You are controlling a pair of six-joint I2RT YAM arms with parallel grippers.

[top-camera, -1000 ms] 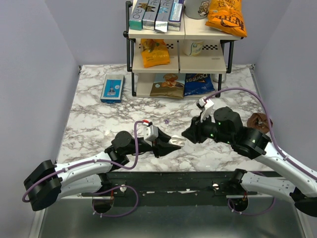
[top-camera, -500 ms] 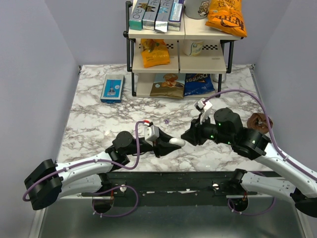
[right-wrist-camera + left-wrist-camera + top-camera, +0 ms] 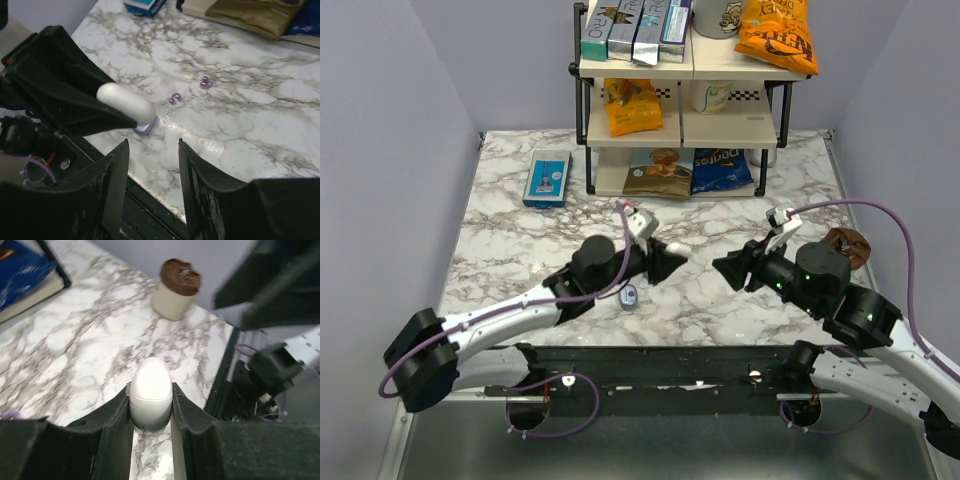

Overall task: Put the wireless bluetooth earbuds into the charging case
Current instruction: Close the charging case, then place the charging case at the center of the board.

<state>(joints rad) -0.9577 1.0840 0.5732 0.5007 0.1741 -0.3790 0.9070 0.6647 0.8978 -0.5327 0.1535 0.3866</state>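
My left gripper will next move the white case point(image 3: 673, 250) outward and down onto the empty marble in front of the snack bags and release it.
My left gripper point(image 3: 665, 262) is shut on a white oval charging case point(image 3: 673, 250) and holds it above the table. In the left wrist view the case point(image 3: 150, 377) sits pinched between the gripper's point(image 3: 151, 390) two fingers. The right wrist view shows the case point(image 3: 125, 102) sticking out of the left fingers. Under it, a small bluish oval piece with a dark middle point(image 3: 145, 127) lies on the marble, also in the top view point(image 3: 628, 296). Two purple earbuds point(image 3: 174, 98) point(image 3: 205, 83) lie beyond it. My right gripper point(image 3: 728, 268) is open and empty, right of the case point(image 3: 152, 145).
A shelf rack point(image 3: 680, 110) with snack bags stands at the back. A blue rectangular box point(image 3: 547, 177) lies at the back left. A brown-topped cup point(image 3: 843, 245) stands at the right edge, also in the left wrist view point(image 3: 176, 289). The table's front edge point(image 3: 150, 192) is just below the right fingers.
My left gripper has moved up the table and rightward with the case. My right gripper has drawn back to the right. The bluish piece now shows on the marble.
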